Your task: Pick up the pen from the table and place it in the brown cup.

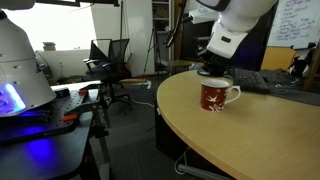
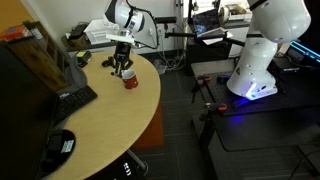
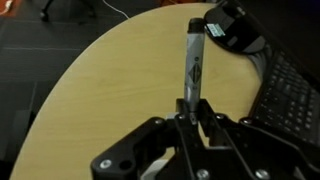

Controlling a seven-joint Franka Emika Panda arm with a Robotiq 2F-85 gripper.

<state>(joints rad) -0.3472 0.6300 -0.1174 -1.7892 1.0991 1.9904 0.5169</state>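
The pen will go over the cup's open top (image 1: pixel 215 82) next, as I move it there with my gripper, and then my gripper will open.
In the wrist view my gripper (image 3: pixel 190 108) is shut on the pen (image 3: pixel 193 60), a thin light-grey pen with a dark band. The pen sticks out past the fingertips over the light-wood table (image 3: pixel 110 80). In both exterior views the gripper (image 1: pixel 212 68) (image 2: pixel 122 66) hangs just above and slightly behind the red cup (image 1: pixel 215 96) (image 2: pixel 129 80). The cup is a red mug with pale markings and a white handle, standing near the table's curved edge (image 1: pixel 200 130). The pen is too small to make out in the exterior views. A white patch under the jaws in the wrist view may be the mug.
A black keyboard (image 3: pixel 290 90) (image 2: pixel 70 102) and a round black object (image 3: pixel 235 30) lie on the table beyond the cup. Another dark object (image 2: pixel 60 146) lies near the table's near end. A black bench with blue light (image 1: pixel 30 140) and office chairs (image 1: pixel 115 60) stand off the table.
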